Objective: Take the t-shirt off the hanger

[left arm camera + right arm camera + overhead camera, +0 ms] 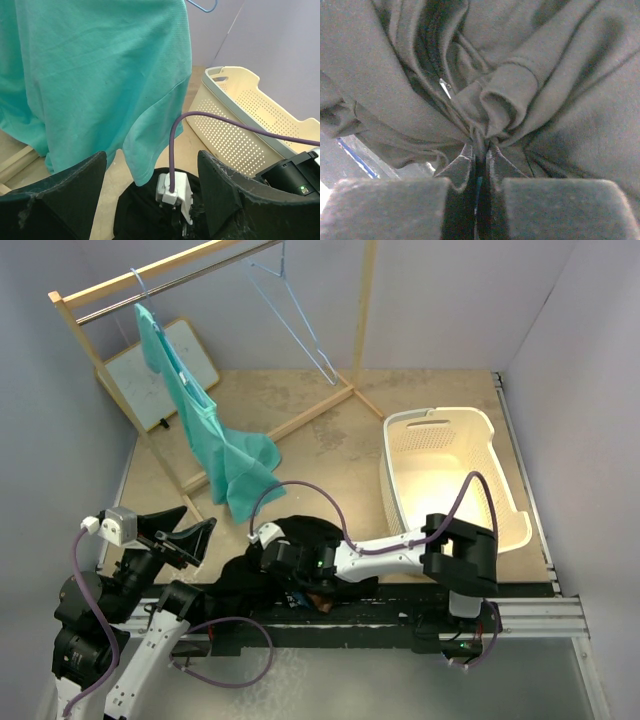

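Note:
Next I need to lift the black garment [300, 532] in my right gripper and move it to its right in the top view, over the opening of the empty laundry basket standing there. Then I need to release it.
A teal t-shirt [200, 425] [100, 75] hangs from a pale blue hanger [138, 285] on the wooden rack [160, 270], its hem near the table. My left gripper [188, 530] [150, 160] stands open just in front of the shirt's lower edge, nothing between its fingers. A crumpled black garment [300, 532] [132, 215] [530, 85] lies at the table's near edge. My right gripper [258, 565] [480, 150] is pressed down into it, shut on a pinched fold of the black cloth.
A second pale blue hanger [295, 325] hangs bare further right on the rail. A cream laundry basket [440, 416] [240, 125] stands at the right. A white board [165, 370] leans behind the rack. The rack's base bars cross the table.

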Robot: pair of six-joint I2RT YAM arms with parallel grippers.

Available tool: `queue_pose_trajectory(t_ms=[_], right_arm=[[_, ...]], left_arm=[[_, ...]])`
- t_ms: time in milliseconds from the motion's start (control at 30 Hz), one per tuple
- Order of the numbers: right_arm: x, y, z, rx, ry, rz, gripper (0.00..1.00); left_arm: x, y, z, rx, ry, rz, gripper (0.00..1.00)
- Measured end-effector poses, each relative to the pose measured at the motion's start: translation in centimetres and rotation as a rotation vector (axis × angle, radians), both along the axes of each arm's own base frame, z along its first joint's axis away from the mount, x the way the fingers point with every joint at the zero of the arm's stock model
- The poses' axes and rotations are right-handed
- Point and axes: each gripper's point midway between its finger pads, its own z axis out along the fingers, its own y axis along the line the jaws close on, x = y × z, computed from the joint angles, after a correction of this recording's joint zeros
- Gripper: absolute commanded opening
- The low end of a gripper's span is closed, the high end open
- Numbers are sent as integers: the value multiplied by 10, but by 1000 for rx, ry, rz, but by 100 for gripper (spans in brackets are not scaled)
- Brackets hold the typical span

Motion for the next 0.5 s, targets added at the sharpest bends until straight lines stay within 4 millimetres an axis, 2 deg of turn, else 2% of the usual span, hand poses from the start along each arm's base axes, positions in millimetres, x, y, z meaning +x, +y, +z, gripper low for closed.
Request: queue_pose_trajectory(t_ms=[67, 133, 233, 300, 367, 433, 500], right_arm=[[3, -5, 1, 10, -3, -41, 0], [5, -18, 6, 20, -15, -79, 0], [14, -45, 34, 40, -59, -153, 0], [28, -61, 71, 99, -91, -218, 0], [55, -81, 122, 220, -122, -311, 0], [90, -110, 172, 356, -164, -424, 0], [128, -153, 226, 471, -233, -556, 0]], left_arm=[[0, 0, 0, 0, 0, 0, 76], [0, 0, 0, 0, 1, 0, 76], [0, 0, 0, 1, 1, 0, 76], [0, 0, 0, 1, 2, 0, 76], [0, 0, 0, 1, 2, 0, 76], [0, 0, 0, 1, 2, 0, 76], [0, 0, 0, 1, 2, 0, 76]])
